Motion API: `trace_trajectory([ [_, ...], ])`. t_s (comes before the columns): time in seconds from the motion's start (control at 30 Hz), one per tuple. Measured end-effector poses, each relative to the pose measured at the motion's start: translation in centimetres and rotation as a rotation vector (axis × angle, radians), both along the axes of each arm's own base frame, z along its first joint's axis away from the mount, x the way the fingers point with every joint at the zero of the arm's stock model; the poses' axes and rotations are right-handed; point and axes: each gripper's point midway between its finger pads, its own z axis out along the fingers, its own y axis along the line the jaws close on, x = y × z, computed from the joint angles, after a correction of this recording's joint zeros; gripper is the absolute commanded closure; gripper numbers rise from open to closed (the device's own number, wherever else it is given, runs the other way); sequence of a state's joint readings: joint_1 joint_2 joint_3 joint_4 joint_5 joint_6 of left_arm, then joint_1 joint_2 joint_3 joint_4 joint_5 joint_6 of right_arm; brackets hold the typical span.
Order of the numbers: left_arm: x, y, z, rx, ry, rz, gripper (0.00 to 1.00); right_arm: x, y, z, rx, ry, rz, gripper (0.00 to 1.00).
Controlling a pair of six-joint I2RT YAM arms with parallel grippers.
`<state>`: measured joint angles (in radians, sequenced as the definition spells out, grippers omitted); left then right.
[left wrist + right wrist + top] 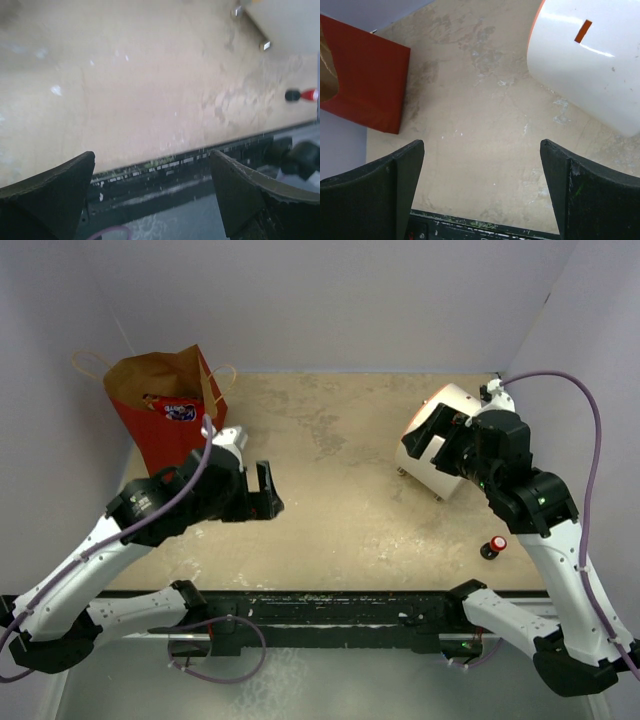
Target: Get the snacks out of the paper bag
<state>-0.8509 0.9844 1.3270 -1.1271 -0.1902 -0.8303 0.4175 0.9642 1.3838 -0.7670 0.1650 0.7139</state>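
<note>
Next, my left gripper moves outward to the paper bag's handle on the cylinder's side [234, 372] and closes there. That loop sticks out past the bag's rim.
The paper bag [160, 435], red outside and brown inside, stands open at the table's far left; it also shows in the right wrist view [367, 85]. A red cookie bag with a blue logo [177, 408] shows in its mouth. The other snacks are hidden. My left gripper [266, 488] is open and empty, just right of the bag's near corner and above the table; in the left wrist view [152, 154] its jaws stand wide apart. My right gripper [447, 448] is open and empty [481, 142], beside the white cylinder, far from the bag.
A white cylinder [452, 400] with an orange rim lies at the back right, also in the right wrist view [590, 60]. A small red-capped black object [492, 546] lies near the front right, also in the left wrist view [301, 95]. Grey walls enclose the table.
</note>
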Motion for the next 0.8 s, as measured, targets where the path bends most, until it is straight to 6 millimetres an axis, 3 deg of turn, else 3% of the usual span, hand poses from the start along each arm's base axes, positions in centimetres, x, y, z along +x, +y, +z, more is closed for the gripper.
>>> trace_trajectory([
  [0.2,5.6,3.4,8.4,0.148,-0.220,0.206,0.01,1.0,0.6,-0.4,0.010,0.019,-0.002,0.00],
  [0.27,7.9,5.0,10.4,0.199,-0.276,0.276,0.01,1.6,0.8,-0.9,0.000,0.037,-0.005,0.00],
  [0.37,10.9,7.3,11.9,0.277,-0.323,0.363,0.01,2.7,1.0,-1.5,-0.014,0.048,-0.015,0.00],
  [0.57,17.0,10.0,11.8,0.382,-0.327,0.460,0.01,4.9,0.1,0.2,-0.075,-0.064,-0.062,0.00],
  [0.8,25.1,10.5,7.1,0.413,-0.242,0.454,0.01,6.6,-0.7,2.4,-0.195,-0.188,-0.052,0.00],
])
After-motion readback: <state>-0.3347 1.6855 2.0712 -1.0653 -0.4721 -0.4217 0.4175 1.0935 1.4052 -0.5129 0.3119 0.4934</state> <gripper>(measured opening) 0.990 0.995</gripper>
